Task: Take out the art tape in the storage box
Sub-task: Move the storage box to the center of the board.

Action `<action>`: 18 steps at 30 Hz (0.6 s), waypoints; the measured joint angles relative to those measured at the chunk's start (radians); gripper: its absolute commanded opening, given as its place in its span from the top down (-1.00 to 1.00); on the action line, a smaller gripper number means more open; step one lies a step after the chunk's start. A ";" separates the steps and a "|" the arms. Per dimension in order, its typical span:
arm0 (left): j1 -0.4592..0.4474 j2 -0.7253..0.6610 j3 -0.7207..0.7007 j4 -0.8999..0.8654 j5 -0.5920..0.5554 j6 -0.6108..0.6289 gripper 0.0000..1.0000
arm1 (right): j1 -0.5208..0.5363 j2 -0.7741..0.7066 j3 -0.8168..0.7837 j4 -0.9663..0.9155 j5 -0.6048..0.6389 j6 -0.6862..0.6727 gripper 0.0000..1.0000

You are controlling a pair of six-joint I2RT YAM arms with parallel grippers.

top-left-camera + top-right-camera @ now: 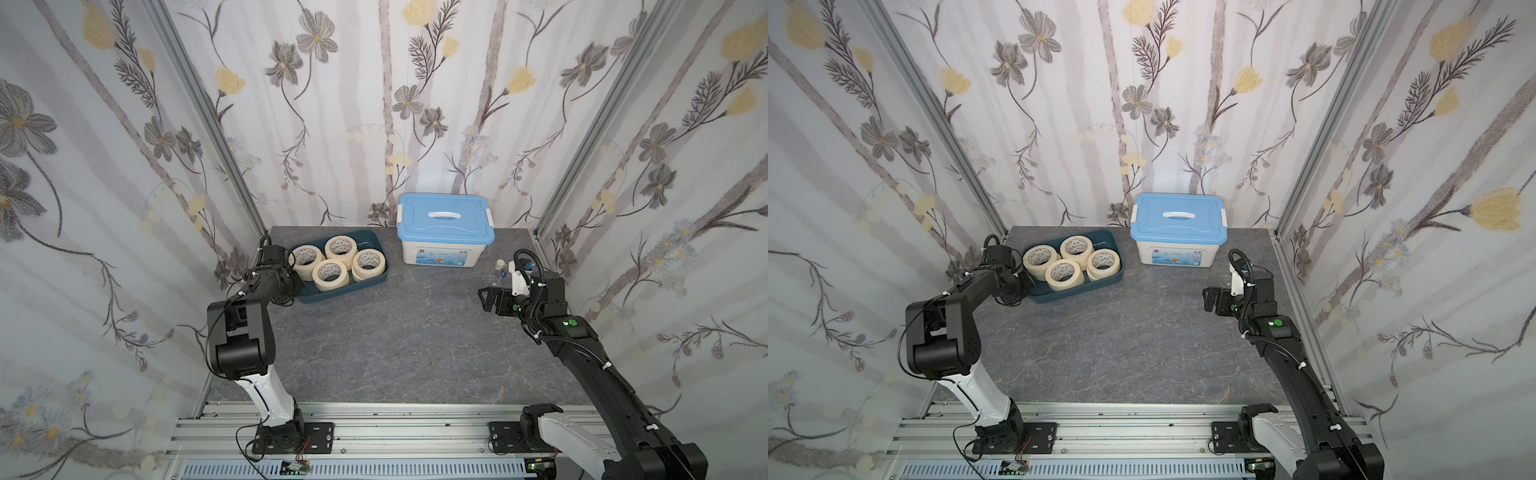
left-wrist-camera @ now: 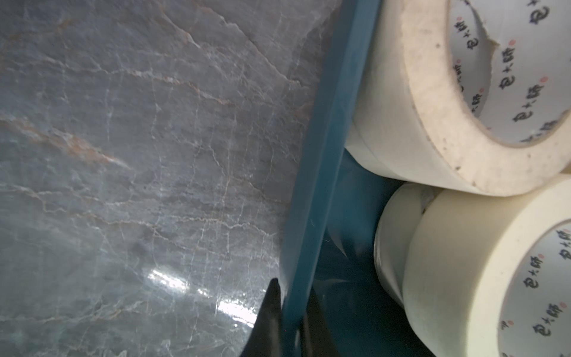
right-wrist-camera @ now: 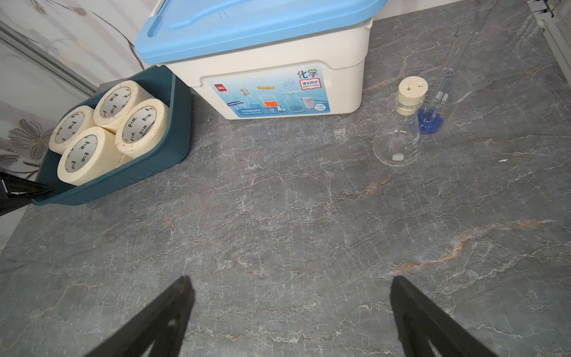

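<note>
I will next drag the box [image 1: 345,291] with my left gripper toward my empty right gripper, onto the bare tabletop before the white bin [image 1: 413,287] and between both grippers. I will release it there.
The storage box [image 1: 345,291] is a shallow dark teal tray at the back left of the table, also seen in the other top view [image 1: 1077,292]. Several cream art tape rolls [image 1: 331,275] lie flat in it, some stacked on others [image 2: 432,123]. My left gripper [image 2: 293,287] is shut on the storage box's near left wall [image 2: 324,154], one finger outside and one inside. In both top views this gripper [image 1: 300,284] sits at the box's left corner. My right gripper [image 3: 289,284] hovers open over bare table at the right [image 1: 484,297], holding nothing.
A white bin with a light-blue handled lid [image 1: 444,237] stands right of the tray. Behind my right gripper are a corked glass flask [image 3: 398,136], a measuring cylinder on a blue base [image 3: 429,120] and a beaker [image 3: 445,89]. Papered walls close three sides.
</note>
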 measured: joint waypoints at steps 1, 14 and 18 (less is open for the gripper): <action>-0.007 -0.020 -0.026 0.007 0.000 0.000 1.00 | 0.000 0.000 0.000 0.000 0.000 0.000 -1.00; -0.100 -0.225 -0.183 -0.074 -0.020 0.039 1.00 | 0.002 0.005 0.018 -0.010 -0.008 -0.011 -1.00; -0.148 -0.248 -0.192 -0.071 -0.038 0.040 1.00 | 0.002 -0.001 0.021 -0.021 -0.010 -0.020 -1.00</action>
